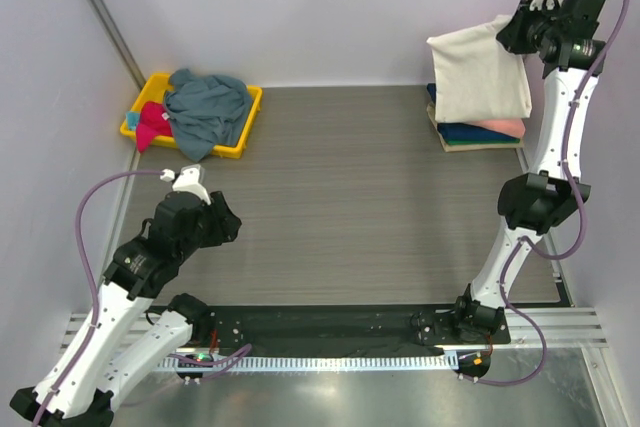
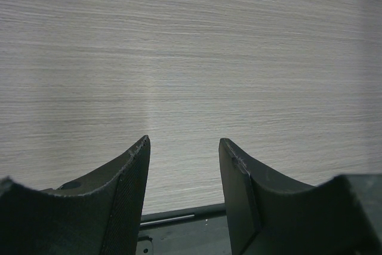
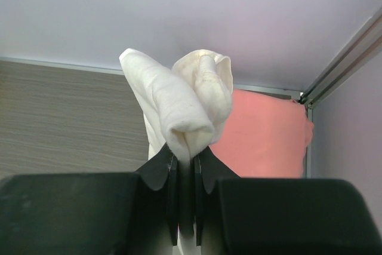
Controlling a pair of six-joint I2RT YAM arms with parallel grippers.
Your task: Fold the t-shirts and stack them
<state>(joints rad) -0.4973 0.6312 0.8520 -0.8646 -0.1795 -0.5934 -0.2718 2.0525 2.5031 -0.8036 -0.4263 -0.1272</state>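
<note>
My right gripper still has the folded cream-white t-shirt hanging in the air, so it should next lower onto the salmon-pink tee atop the stack and let go of the t-shirt.
My right gripper is shut on the folded cream-white t-shirt, which hangs in the air over the stack at the far right. In the right wrist view the cream cloth bunches out of my closed gripper. The stack holds a salmon-pink tee on top, with a navy one and others below. A grey-blue tee and a magenta tee lie crumpled in the bin at the far left. My left gripper is open and empty, high over the bare table at the near left.
The yellow plastic bin sits at the far left corner. Light walls close the back and both sides. A metal corner post runs beside the stack. A black rail with the arm bases lies along the near edge.
</note>
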